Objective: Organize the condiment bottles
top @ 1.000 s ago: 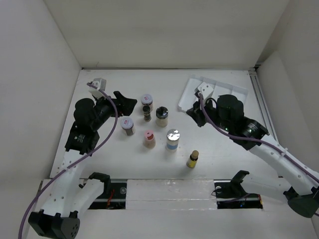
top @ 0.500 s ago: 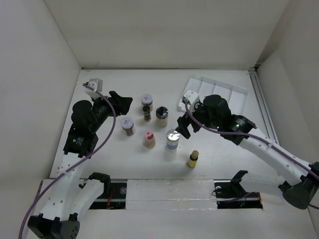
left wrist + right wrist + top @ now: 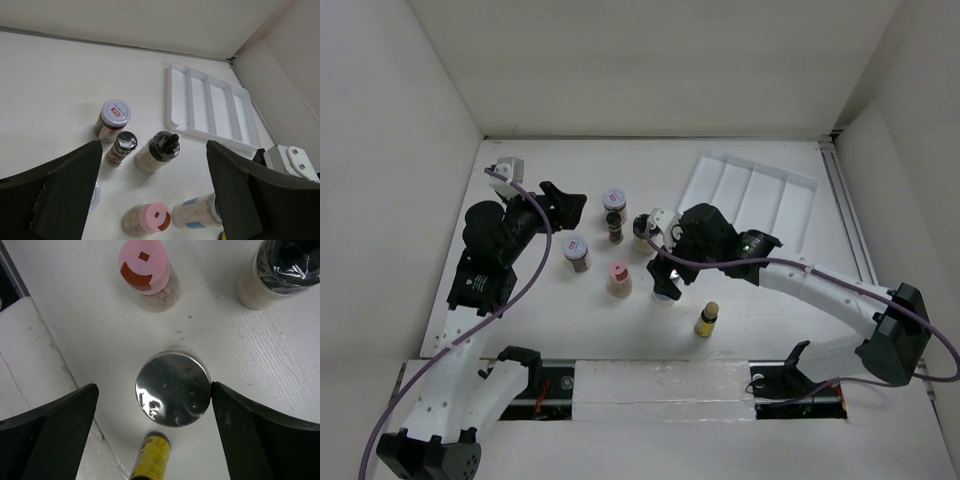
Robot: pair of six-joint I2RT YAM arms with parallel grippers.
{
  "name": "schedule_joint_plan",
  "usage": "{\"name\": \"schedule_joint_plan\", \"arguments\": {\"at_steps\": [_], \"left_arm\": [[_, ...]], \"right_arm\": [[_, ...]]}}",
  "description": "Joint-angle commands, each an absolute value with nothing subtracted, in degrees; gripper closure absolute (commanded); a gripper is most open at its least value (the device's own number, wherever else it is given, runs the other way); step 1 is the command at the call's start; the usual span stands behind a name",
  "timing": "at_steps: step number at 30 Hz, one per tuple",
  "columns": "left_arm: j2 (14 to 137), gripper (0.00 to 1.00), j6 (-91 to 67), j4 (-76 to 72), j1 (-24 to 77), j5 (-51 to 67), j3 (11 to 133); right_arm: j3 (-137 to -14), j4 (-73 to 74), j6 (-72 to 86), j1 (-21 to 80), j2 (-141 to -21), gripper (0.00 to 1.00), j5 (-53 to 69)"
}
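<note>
The lid of the silver-lidded jar [image 3: 666, 296] [image 3: 173, 388] is below the robot's right gripper, between its fingers, so the gripper should lower its open fingers around the jar and close on it.
Several condiment bottles stand mid-table: a silver-lidded jar [image 3: 173, 388], a pink-lidded jar [image 3: 618, 272], a yellow bottle [image 3: 707, 318], a black-capped jar [image 3: 162, 147], a small black-lidded bottle [image 3: 614, 226] and two purplish-white-lidded jars [image 3: 613, 198] [image 3: 576, 248]. My right gripper [image 3: 665, 268] hangs open straight over the silver-lidded jar, a finger on each side of its lid, the right finger close to the rim. Left of the group my left gripper [image 3: 565, 203] stands open above the table, holding nothing.
A white divided tray [image 3: 750, 195] lies at the back right, with nothing in its compartments. White walls close the table on the left, back and right. The right arm's forearm stretches across the table between the tray and the yellow bottle.
My right arm swung left from the tray and came down over the silver-lidded jar, jaws now wide. The left gripper drew back slightly; the bottles stayed put.
</note>
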State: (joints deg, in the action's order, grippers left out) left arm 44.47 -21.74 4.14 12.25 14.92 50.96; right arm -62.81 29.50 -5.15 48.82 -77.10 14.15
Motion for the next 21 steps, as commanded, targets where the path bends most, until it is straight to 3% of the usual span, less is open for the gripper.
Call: {"name": "schedule_joint_plan", "arguments": {"at_steps": [1,4,9,15,21], "left_arm": [[44.2,0.19,-21.5,1.9,11.9,15.3,50.2],[44.2,0.19,-21.5,1.4,11.9,15.8,50.2],[44.2,0.19,-21.5,0.9,11.9,17.0,49.7],[43.7,0.19,-21.5,0.9,11.9,17.5,49.7],[44.8,0.19,-21.5,0.4,11.9,18.5,49.7]], "right_arm": [[-62.8,27.7,-5.6,49.5,-77.2,0.00,12.8],[-61.3,24.4,-4.3,49.5,-77.2,0.00,9.2],[-59.5,23.1,-3.1,49.5,-78.7,0.14,2.6],[-61.6,22.3,-1.9,49.5,-77.8,0.52,0.0],[-68.0,10.7,-1.9,45.0,-68.9,0.53,-10.1]]}}
